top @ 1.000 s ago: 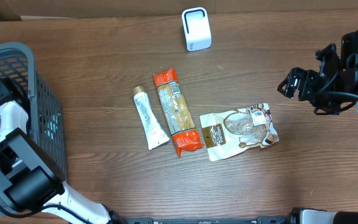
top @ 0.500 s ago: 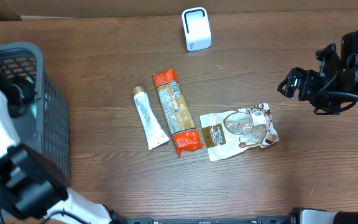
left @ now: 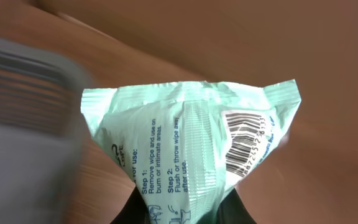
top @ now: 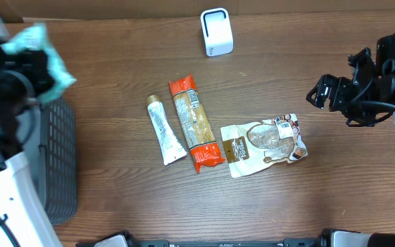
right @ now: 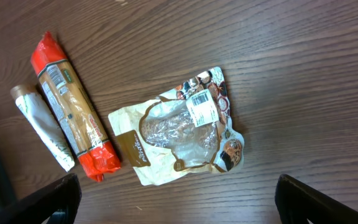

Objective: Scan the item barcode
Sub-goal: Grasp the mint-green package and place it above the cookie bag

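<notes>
Bare tabletop beyond the pouch is below my left gripper, to the right in the overhead view. My left gripper needs to swing across and down to release the packet (top: 48,52) there.
A mint-green wipes packet (top: 48,52) hangs in the air at the far left, above the grey basket (top: 57,159), with my left gripper (top: 20,74) shut on its lower end. In the left wrist view the packet (left: 185,137) fills the middle, its barcode (left: 247,140) facing the camera on the right side, and the left gripper (left: 185,213) pinches it at the bottom edge. The white scanner (top: 217,32) stands at the back centre of the table. My right gripper (top: 321,92) hovers open at the right, with nothing between its fingers (right: 48,202).
A white tube (top: 165,130), a red-ended snack pack (top: 195,123) and a brown clear-window pouch (top: 265,145) lie in a row mid-table. The pouch (right: 185,127) with its barcode label lies below my right wrist. Cardboard borders the back edge.
My left arm has risen out of the basket with the green packet in its grip, up and towards the back right. The right arm has not moved.
</notes>
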Robot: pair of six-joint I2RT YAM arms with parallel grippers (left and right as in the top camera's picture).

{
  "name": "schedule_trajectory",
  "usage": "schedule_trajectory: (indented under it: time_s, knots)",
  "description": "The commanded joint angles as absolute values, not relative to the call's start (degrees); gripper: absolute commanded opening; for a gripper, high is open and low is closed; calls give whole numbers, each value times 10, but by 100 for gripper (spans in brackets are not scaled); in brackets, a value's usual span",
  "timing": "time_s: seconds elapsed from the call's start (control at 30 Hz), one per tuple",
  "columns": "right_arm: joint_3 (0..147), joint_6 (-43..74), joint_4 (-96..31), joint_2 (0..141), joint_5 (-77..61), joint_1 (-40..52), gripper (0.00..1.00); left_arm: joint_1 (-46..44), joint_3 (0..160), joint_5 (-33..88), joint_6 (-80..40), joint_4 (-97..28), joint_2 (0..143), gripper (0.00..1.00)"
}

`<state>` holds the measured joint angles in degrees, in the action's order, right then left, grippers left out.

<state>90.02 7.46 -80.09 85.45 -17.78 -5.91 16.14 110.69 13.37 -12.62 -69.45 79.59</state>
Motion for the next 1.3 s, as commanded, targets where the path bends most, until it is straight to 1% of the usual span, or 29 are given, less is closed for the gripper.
schedule_trajectory:
  time_s: [0.0, 0.17, 0.27, 0.43, 0.57, 0.73, 0.9, 1.03, 1.1, 1.17, 1.2, 1.27]
  knots:
    - [899, 70, -797, 850, -181, -56, 100, 57, 1079, 144, -105, -704, 823, 4]
    - [899, 70, -795, 850, -181, -56, 100, -97, 1004, 126, -140, -669, 865, 4]
    - [899, 70, -795, 850, -181, -56, 100, -183, 956, 116, -180, -613, 913, 4]
    - [899, 70, -796, 850, -181, -56, 100, -275, 930, 108, -231, -523, 1004, 4]
    - [899, 70, -796, 850, -180, -56, 100, -320, 930, 79, -280, -445, 1077, 4]
    - [899, 70, -792, 850, -180, -56, 100, -346, 930, 47, -319, -374, 1142, 4]
    - [899, 70, -791, 850, -180, -56, 100, -353, 930, 40, -331, -337, 1188, 4]
    - [899, 70, -789, 850, -180, -56, 100, -353, 930, 48, -335, -342, 1210, 6]
    - [899, 70, -788, 850, -180, -56, 100, -354, 930, 57, -335, -348, 1214, 10]
    - [899, 70, -787, 850, -180, -56, 100, -354, 930, 69, -335, -356, 1215, 22]
    - [899, 70, -785, 850, -180, -56, 100, -354, 930, 75, -334, -359, 1215, 27]
    - [899, 70, -785, 850, -181, -56, 100, -354, 930, 90, -334, -362, 1215, 41]
